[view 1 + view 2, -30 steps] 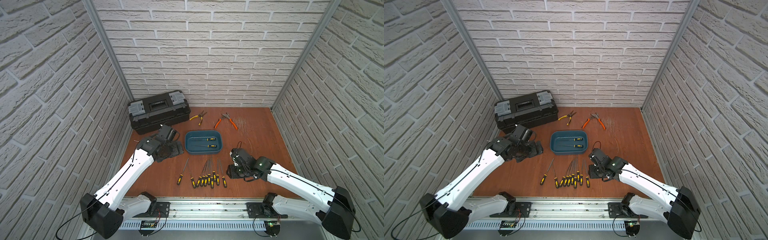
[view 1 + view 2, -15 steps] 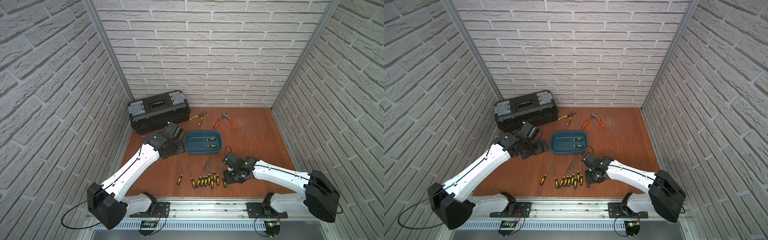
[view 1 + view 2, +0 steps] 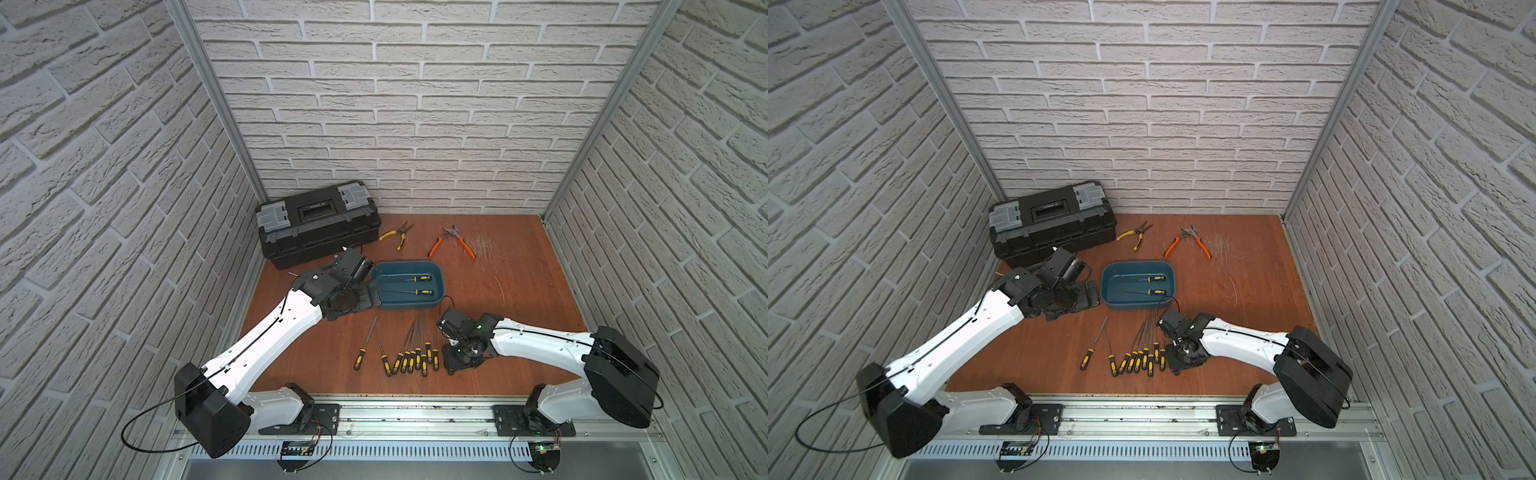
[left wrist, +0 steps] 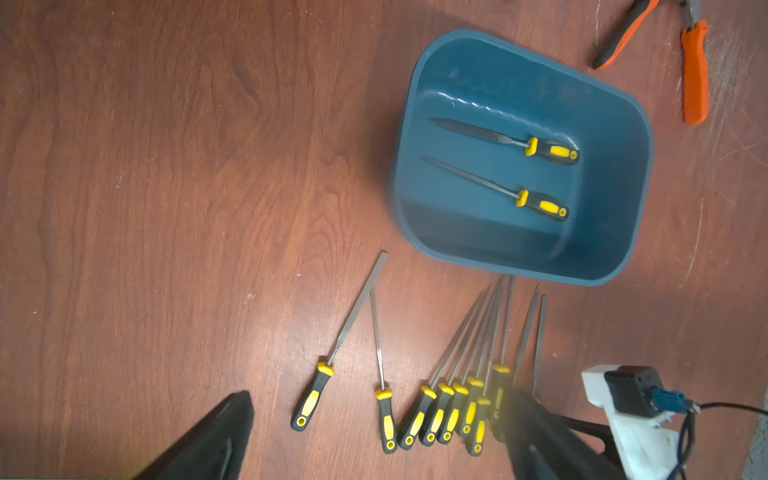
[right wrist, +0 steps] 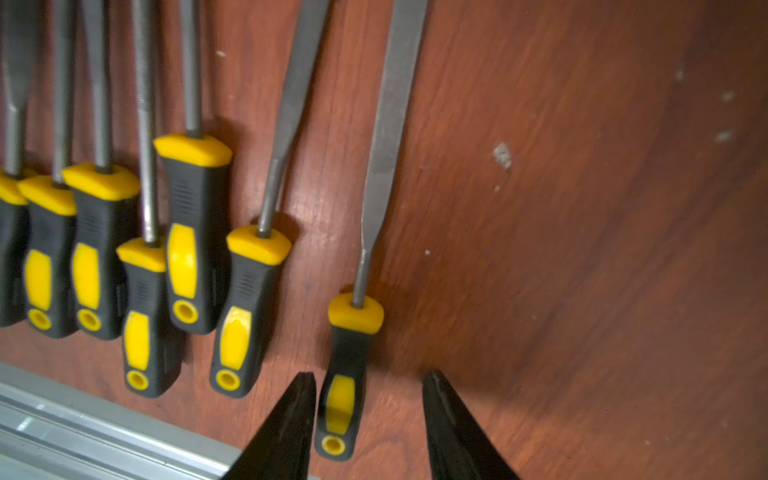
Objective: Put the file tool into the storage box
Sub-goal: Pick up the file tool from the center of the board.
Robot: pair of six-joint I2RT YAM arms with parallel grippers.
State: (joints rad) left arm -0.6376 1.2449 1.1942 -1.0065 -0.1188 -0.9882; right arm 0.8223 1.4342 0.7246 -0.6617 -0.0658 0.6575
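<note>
Next, my right gripper slides low and outward onto the end file's handle by the handle's collar (image 5: 349, 348) and closes, since its open fingers straddle only the handle's rear end.
The teal storage box (image 3: 405, 306) (image 3: 1133, 306) (image 4: 498, 257) sits mid-table with two black-and-yellow files lying in it. A row of several file tools (image 3: 409, 359) (image 4: 449, 411) lies in front of it, handles toward the front rail. My right gripper (image 3: 449, 365) (image 5: 368, 386) is low at the right end of the row. It is open, and its fingers (image 5: 299, 403) straddle the handle of the end file (image 5: 345, 374), which lies near one finger with a gap to the other. My left gripper (image 3: 365, 297) (image 4: 374, 436) stands wide open and empty beside the box's left end.
A black toolbox (image 3: 318, 224) with grey latches stands at the back left. Yellow pliers (image 3: 397, 235) and orange pliers (image 3: 453, 241) lie behind the box. One file (image 3: 365, 343) lies apart, left of the row. An aluminium rail (image 3: 415, 415) borders the front, and brick walls enclose three sides.
My right arm has swung left and come down over the end of the file row, jaws staying equally wide. The left arm has moved right, up to the box's left end.
</note>
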